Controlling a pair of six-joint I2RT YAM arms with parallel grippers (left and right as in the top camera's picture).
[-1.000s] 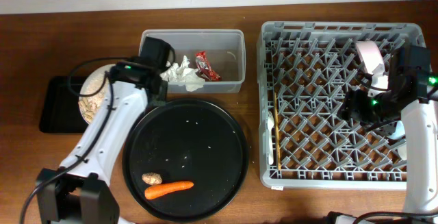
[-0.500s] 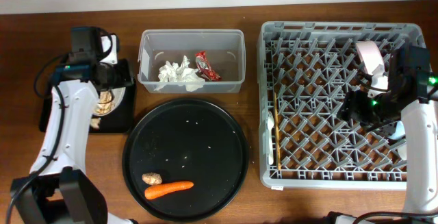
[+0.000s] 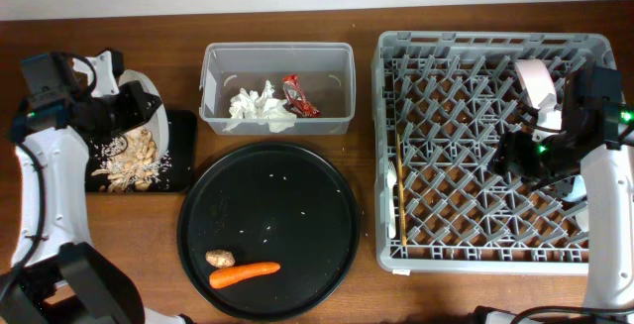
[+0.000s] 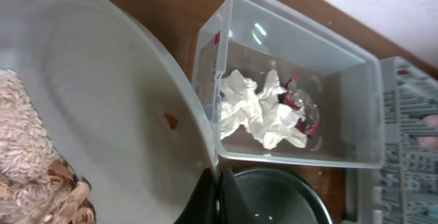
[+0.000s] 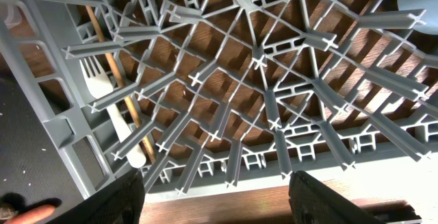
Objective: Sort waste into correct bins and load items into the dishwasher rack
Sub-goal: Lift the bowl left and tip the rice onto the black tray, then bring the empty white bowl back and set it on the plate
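Observation:
The left gripper swings to the right in the overhead view next, where the round black tray's bare middle (image 3: 285, 205) lies, and lowers the plate there to release it.
My left gripper (image 3: 135, 116) is shut on the rim of the round white plate (image 3: 141, 98) and holds it tilted over the shallow black tray (image 3: 178, 136). Rice and scraps (image 3: 125, 161) lie on that tray. In the left wrist view, rice (image 4: 20, 159) still clings to the plate (image 4: 102, 101), and the fingers (image 4: 205, 200) pinch its rim. The clear tub (image 3: 213, 86) holds the tissue (image 3: 263, 108) and the red wrapper (image 3: 298, 96). The carrot (image 3: 244, 273) and the brown lump (image 3: 220, 258) lie on the round black tray (image 3: 327, 195). My right gripper (image 3: 540, 161) hangs open and empty over the grey rack (image 3: 475, 42).
In the rack, the white fork (image 3: 391, 200) and the chopsticks (image 3: 400, 180) lie along the left side. The white-pink bowl (image 3: 535, 81) stands at the back right. The right wrist view shows the fork (image 5: 102, 90), the chopsticks (image 5: 113, 66) and the rack's front wall (image 5: 260, 166).
My left arm swung left with the plate and tipped it. Rice and scraps now lie on the shallow black tray. The right arm has not moved.

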